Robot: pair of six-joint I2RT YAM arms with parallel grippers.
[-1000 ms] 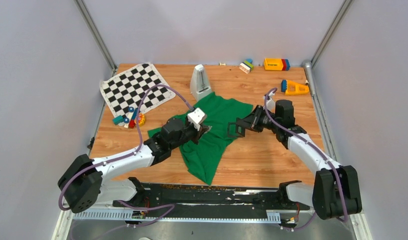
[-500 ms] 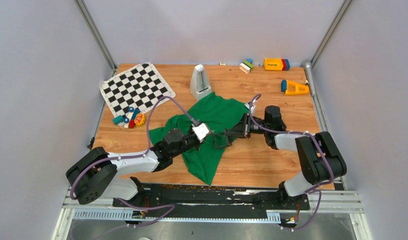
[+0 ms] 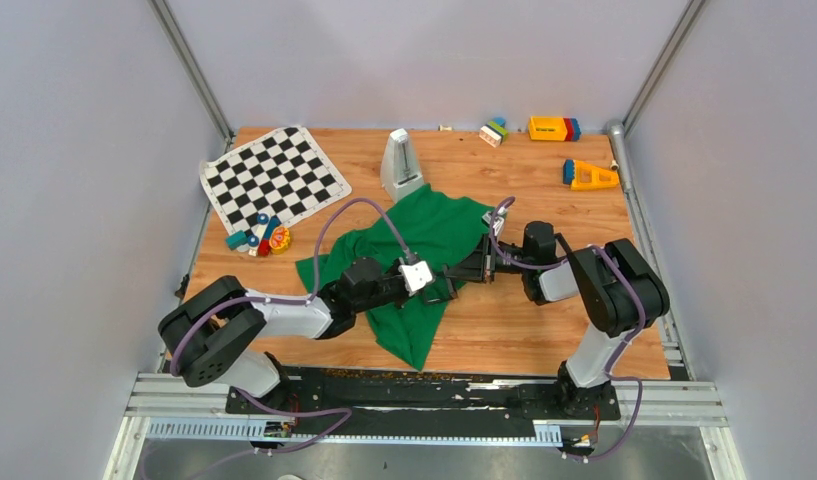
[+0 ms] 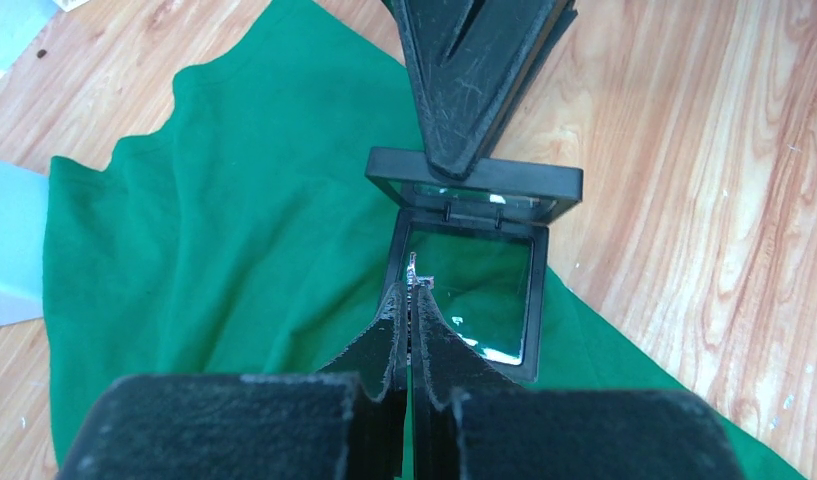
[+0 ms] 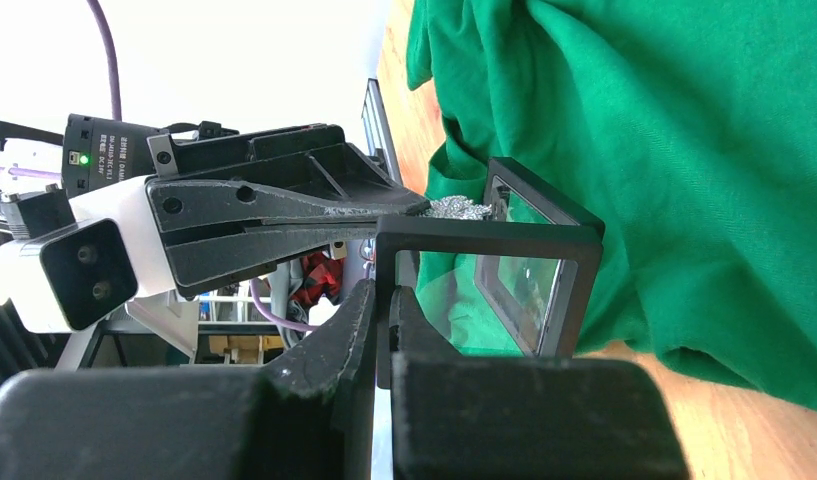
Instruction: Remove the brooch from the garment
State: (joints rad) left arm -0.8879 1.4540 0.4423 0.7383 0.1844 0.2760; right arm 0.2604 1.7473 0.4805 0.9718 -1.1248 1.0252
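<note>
The right gripper moves toward the right in the top view, down over bare tabletop, and releases the case's lid next, as the open case overlaps the garment.
The green garment lies crumpled mid-table and also shows in the left wrist view and the right wrist view. My left gripper is shut on the brooch, which shows here as a tiny silvery glittering piece; no red shows. It holds it at the open black hinged frame case with clear film. My right gripper is shut on that case's upright lid edge. The case's lower half hangs in the air over the garment's right edge.
A black-and-white chequered mat lies at the back left with small toys at its near corner. A white wedge-shaped object stands behind the garment. Coloured blocks and an orange piece sit at the back right.
The right arm has folded low and carried the frame case left to the garment's edge. The left gripper has moved right and down, meeting the case with the small piece in its tips.
</note>
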